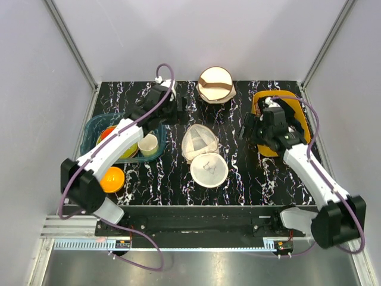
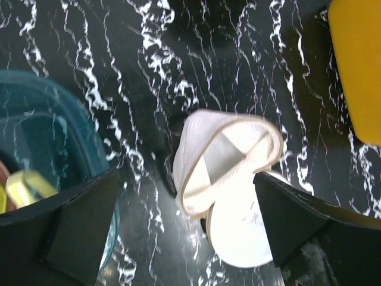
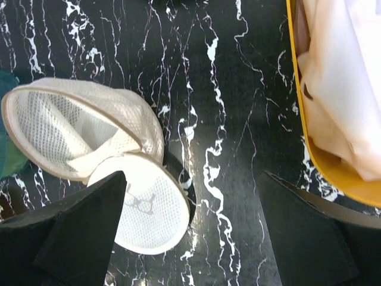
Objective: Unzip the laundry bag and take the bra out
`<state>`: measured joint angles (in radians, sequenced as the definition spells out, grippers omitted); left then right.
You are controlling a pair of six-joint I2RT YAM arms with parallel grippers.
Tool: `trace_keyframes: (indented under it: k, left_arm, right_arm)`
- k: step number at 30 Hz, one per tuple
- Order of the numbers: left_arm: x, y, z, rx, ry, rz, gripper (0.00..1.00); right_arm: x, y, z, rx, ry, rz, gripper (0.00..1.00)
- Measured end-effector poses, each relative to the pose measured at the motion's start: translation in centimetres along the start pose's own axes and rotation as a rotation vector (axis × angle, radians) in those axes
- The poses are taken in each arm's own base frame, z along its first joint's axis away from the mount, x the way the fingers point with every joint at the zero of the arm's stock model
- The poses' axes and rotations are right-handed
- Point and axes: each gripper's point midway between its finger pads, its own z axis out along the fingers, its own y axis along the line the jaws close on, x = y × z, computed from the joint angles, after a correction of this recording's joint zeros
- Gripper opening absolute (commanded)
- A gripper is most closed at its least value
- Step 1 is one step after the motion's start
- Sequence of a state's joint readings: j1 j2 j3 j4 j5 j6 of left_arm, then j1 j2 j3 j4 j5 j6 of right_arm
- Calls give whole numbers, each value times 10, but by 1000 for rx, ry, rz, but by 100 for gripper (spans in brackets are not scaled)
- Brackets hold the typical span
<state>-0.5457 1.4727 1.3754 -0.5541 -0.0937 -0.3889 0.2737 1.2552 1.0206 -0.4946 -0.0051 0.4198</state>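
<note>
My left gripper moves down and outward next, tilting toward the laundry bag, onto the tray-side end of the bag's zipper, since the laundry bag [image 1: 216, 84] sits beyond my open left gripper.
The cream-beige laundry bag [image 1: 216, 84] with its brown zipper band sits at the back middle of the table, away from both grippers. My left gripper [image 1: 180, 102] is open and empty, to the bag's left; in the left wrist view [image 2: 187, 238] it hangs over the whitish mesh bags. My right gripper [image 1: 246, 127] is open and empty, beside the yellow tub [image 1: 300, 122]; it also shows in the right wrist view [image 3: 190, 238]. Pale pink soft fabric [image 3: 345, 77] lies in the tub; I cannot tell whether it is the bra.
A whitish triangular mesh bag [image 1: 198, 142] and a whiter round mesh bag [image 1: 208, 170] lie mid-table. They also show in the left wrist view [image 2: 226, 155] and the right wrist view [image 3: 149, 208]. A blue tray [image 1: 95, 128], a cup [image 1: 149, 145] and an orange bowl [image 1: 112, 177] stand at the left.
</note>
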Motion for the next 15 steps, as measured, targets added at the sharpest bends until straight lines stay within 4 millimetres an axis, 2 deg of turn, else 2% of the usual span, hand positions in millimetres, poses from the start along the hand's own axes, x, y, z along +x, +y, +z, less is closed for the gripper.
trace_keyframes:
  k: [3, 7, 9, 11, 15]
  left_arm:
    - [-10, -8, 28, -1, 18, 2, 99]
    - [-32, -21, 74, 41, 27, -29, 96]
    - [-49, -27, 101, 106, 24, -95, 95]
    - [-67, -20, 134, 158, 10, -183, 92]
    - [-84, 0, 186, 196, 1, -285, 93]
  right_arm:
    - [7, -3, -21, -23, -40, 6, 100]
    - [0, -1, -57, -68, -151, 6, 100]
    - [-4, -1, -72, -81, -201, 7, 100]
    - [-7, -2, -86, -85, -237, 9, 100]
    - [-4, -4, -94, -88, -247, 15, 100]
